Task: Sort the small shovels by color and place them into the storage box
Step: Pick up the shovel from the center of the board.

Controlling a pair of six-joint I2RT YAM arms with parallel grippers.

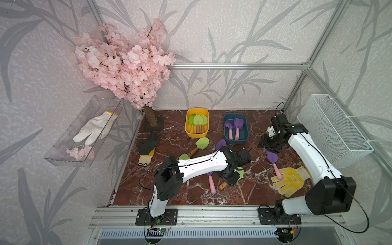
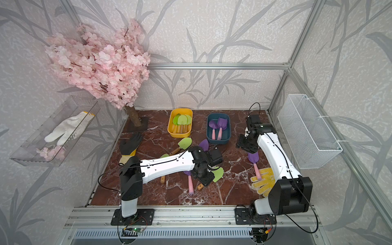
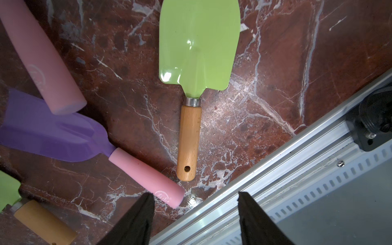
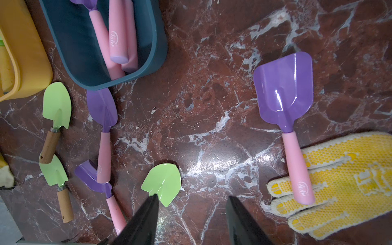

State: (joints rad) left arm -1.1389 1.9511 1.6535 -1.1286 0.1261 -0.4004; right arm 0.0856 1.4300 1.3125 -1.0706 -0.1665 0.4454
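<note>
The green shovel's wooden handle (image 1: 223, 186) (image 3: 189, 140) is below my left gripper and already points into the gap between its open fingers, so I should lower my left gripper onto it next.
In both top views a yellow storage box (image 1: 187, 129) holds several green shovels, and a dark blue storage box (image 1: 245, 135) holds purple ones. More shovels lie loose on the marble. My left gripper (image 3: 195, 196) hangs open and empty over a green shovel (image 3: 197, 53) with a wooden handle; a purple shovel (image 3: 53, 135) lies beside it, its pink handle end close to one fingertip. My right gripper (image 4: 193, 198) is open and empty above bare marble. A purple shovel (image 4: 284, 89) lies to one side, its handle resting on a yellow glove (image 4: 339, 180).
A black and yellow glove (image 1: 147, 148) lies at the table's left. A pink blossom tree (image 1: 127, 70) fills the back left corner. A clear wall tray (image 1: 63, 157) holds a white glove, a wire basket (image 1: 335, 131) hangs on the right, and an aluminium rail (image 1: 212, 214) runs along the front.
</note>
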